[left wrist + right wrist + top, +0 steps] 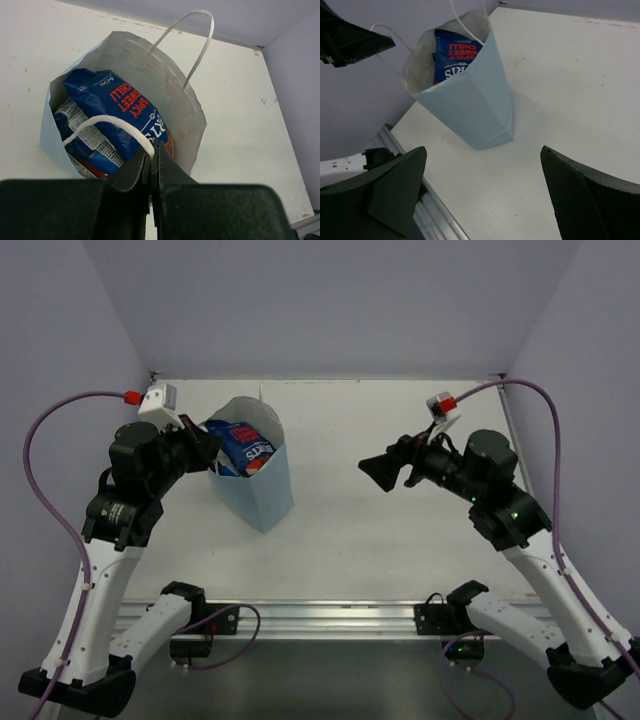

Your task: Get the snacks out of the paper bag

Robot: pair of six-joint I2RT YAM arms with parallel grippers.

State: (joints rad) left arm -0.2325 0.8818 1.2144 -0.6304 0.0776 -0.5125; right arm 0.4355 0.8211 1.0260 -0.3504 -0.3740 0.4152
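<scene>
I should move my open right gripper outward and to the left in the top view, onto the bag's rim by the bag's far handle (281,430), because this side of the bag is unheld.
The light blue paper bag (262,490) stands upright at the table's left, open at the top. A dark blue snack packet with red lettering (246,446) lies inside it, also in the left wrist view (112,107) and the right wrist view (452,55). A blue-white packet (75,122) lies under it; other packets are hidden. My left gripper (155,148) is shut on the bag's near white cord handle (107,121) at the bag's left rim (208,447). My right gripper (380,472) is open and empty, hovering right of the bag (470,105).
The white table (400,540) is walled by purple panels at the back and sides. An aluminium rail (320,618) with the arm bases runs along the near edge and also shows in the right wrist view (432,212). The bag's far handle (200,45) stands free.
</scene>
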